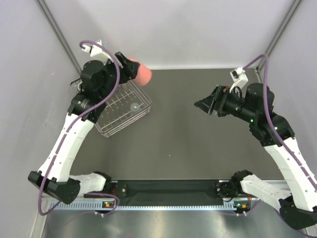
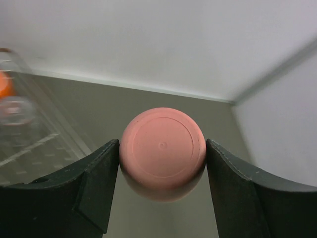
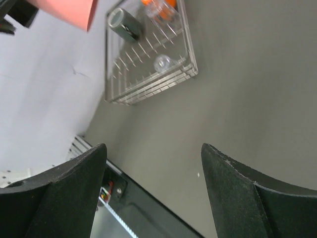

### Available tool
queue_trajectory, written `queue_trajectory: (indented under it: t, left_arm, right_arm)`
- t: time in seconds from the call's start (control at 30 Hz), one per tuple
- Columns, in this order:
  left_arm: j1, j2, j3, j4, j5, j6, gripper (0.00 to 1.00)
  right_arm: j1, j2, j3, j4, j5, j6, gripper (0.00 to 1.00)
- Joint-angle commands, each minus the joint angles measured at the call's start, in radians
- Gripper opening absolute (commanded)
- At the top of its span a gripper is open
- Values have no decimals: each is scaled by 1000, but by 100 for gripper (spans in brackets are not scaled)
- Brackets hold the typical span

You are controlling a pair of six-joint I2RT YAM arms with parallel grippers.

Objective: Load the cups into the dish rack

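Note:
The spot beside the dark grey cup is empty, so the robot's left gripper should next swing to the left in the top view and tip down there onto the dish rack's wires.
My left gripper is shut on a salmon-pink cup, held on its side in the air by the far right corner of the dish rack. In the left wrist view the cup's round base faces the camera between both fingers. The silver wire rack holds a clear tumbler, a dark grey cup and an orange mug with a second clear tumbler against it. My right gripper is open and empty above the dark table, well to the right of the rack.
White walls close in the back and both sides. A black rail with the arm bases runs along the near edge. The left arm reaches over the rack's left side.

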State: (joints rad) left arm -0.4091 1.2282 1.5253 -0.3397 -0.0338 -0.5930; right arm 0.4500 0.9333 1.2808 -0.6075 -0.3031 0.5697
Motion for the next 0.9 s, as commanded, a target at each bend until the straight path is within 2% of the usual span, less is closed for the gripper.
queue_trajectory:
  t: [0.0, 0.07, 0.13, 0.23, 0.4, 0.87]
  left_arm:
    - [36, 36, -48, -70, -295, 299, 0]
    - [62, 14, -157, 6, -377, 349, 0]
    - [96, -5, -282, 169, -463, 420, 0]
    - [160, 19, -368, 281, -454, 453, 0]
    - [229, 106, -398, 330, -495, 481, 0]
    - [365, 293, -366, 510, -430, 408, 0]
  right_arm:
    - [9, -16, 26, -123, 51, -34, 77]
    - [9, -27, 26, -153, 59, -37, 77]
    - [7, -44, 17, -170, 67, -39, 77]
    - [6, -62, 6, -199, 79, -41, 77]
    - [4, -74, 15, -244, 102, -62, 77]
    - [-4, -73, 38, -288, 170, -106, 79]
